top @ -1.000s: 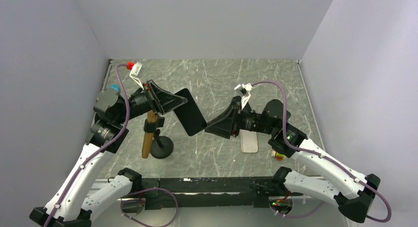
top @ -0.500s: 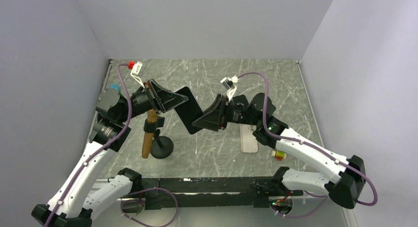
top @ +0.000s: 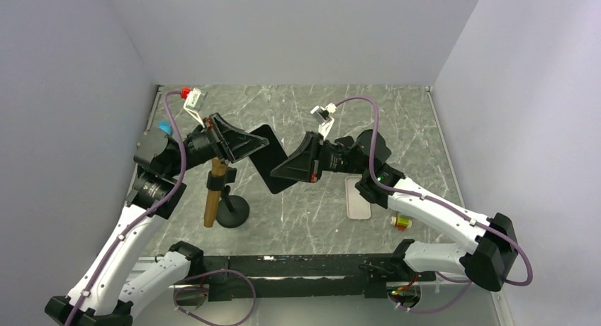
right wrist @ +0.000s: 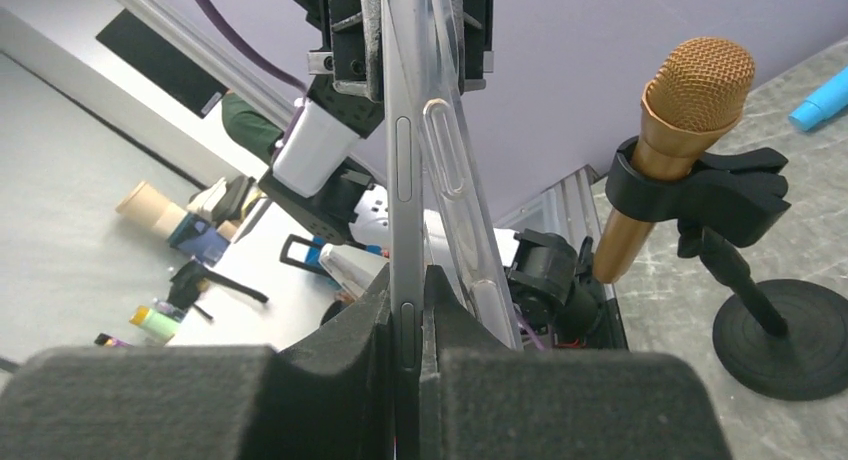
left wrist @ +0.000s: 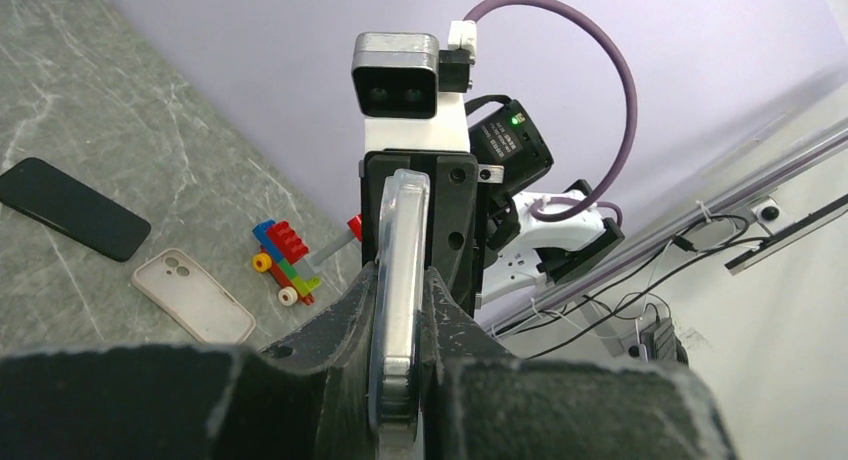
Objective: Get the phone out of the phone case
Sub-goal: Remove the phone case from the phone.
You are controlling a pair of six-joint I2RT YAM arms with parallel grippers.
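Note:
The robot should next pull out the phone in its right gripper, with the clear case bowed off, lower the phone onto the tabletop (top: 331, 181) next to the spare case below and let go.
A black phone (top: 268, 158) in a clear phone case is held in the air between both arms. My left gripper (top: 249, 146) is shut on its upper end; the left wrist view shows the case edge (left wrist: 402, 250) pinched between the pads of that gripper (left wrist: 400, 285). My right gripper (top: 282, 172) is shut on the lower end. In the right wrist view this gripper (right wrist: 408, 295) clamps the phone's grey side (right wrist: 403, 170), and the clear case (right wrist: 452, 170) bows away from it beside the pads.
A gold microphone (top: 211, 198) on a black stand (top: 232, 211) is below the left gripper. A spare pale case (top: 358, 198) and a brick toy (top: 401, 221) lie at the right. The left wrist view also shows another black phone (left wrist: 70, 208) on the table.
My right arm has swung left to the held phone and its gripper has closed on the phone's lower end. The left gripper has barely moved.

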